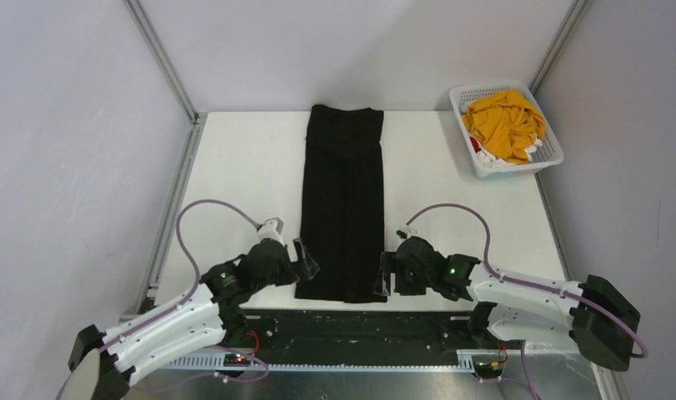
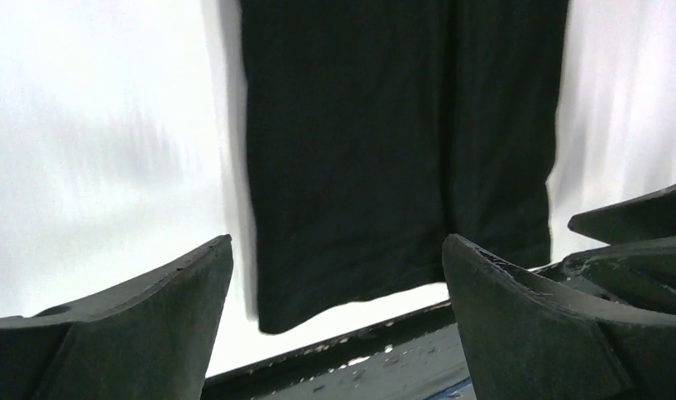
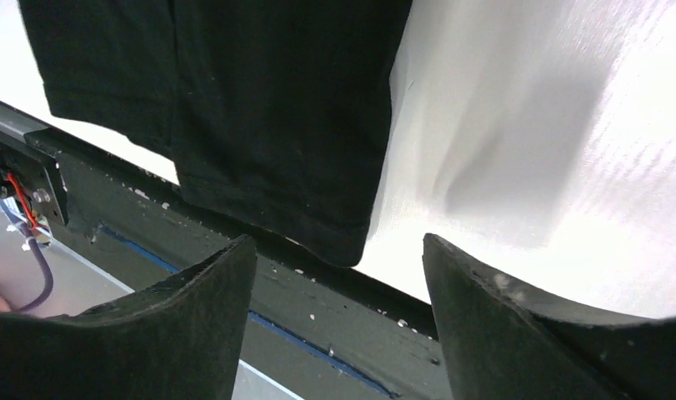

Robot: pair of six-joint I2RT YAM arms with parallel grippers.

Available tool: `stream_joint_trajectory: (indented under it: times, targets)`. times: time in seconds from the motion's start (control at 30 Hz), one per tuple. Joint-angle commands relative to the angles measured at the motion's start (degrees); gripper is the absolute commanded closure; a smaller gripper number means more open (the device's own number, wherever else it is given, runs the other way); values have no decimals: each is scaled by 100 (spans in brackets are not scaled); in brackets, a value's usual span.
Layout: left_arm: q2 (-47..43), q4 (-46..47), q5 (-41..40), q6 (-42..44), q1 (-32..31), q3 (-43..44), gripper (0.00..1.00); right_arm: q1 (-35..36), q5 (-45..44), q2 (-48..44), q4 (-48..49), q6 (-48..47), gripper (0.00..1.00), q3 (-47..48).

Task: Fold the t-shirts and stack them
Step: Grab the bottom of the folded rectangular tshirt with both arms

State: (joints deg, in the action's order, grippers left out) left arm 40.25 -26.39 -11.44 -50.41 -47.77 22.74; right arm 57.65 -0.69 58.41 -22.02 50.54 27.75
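Note:
The hem corner by my open fingers lies lower and nearer the rail, so my left gripper should lower and come back around it.
A black t-shirt (image 1: 343, 200) lies folded into a long narrow strip down the middle of the white table, its hem at the near edge. My left gripper (image 1: 305, 260) hovers just left of the hem's near-left corner (image 2: 272, 312), jaws wide with nothing between them. At the near-right corner (image 3: 338, 246) my right gripper (image 1: 384, 275) stands open and empty too, the corner just beyond its fingertips. A mustard-yellow t-shirt (image 1: 505, 123) lies crumpled in the basket, with bits of red and white cloth (image 1: 481, 152) under it.
The white lattice basket (image 1: 551, 150) stands at the table's back right corner. A dark metal rail (image 1: 359, 321) runs along the near edge between the arm bases. Grey walls and aluminium posts (image 1: 163, 62) close in the table.

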Motion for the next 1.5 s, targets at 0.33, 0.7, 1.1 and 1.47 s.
stream_joint_trajectory:
  times: [0.33,0.7,1.1,1.47]
  targets:
    - [656,-691,17,-1651,-1403,-459,30,117,455,273,1125,631,47,-851]
    - [609,-1177,-430,-1897,-1456,-582,45,109,438,150,1445,774,67,-1159]
    - [1053,-1124,-1133,-2429,-1650,-526,78,202,736,-9,1762,599,82,-1193]
    - [603,-1139,-1120,-2881,-2648,-523,100,639,605,-230,1579,698,100,-1193]
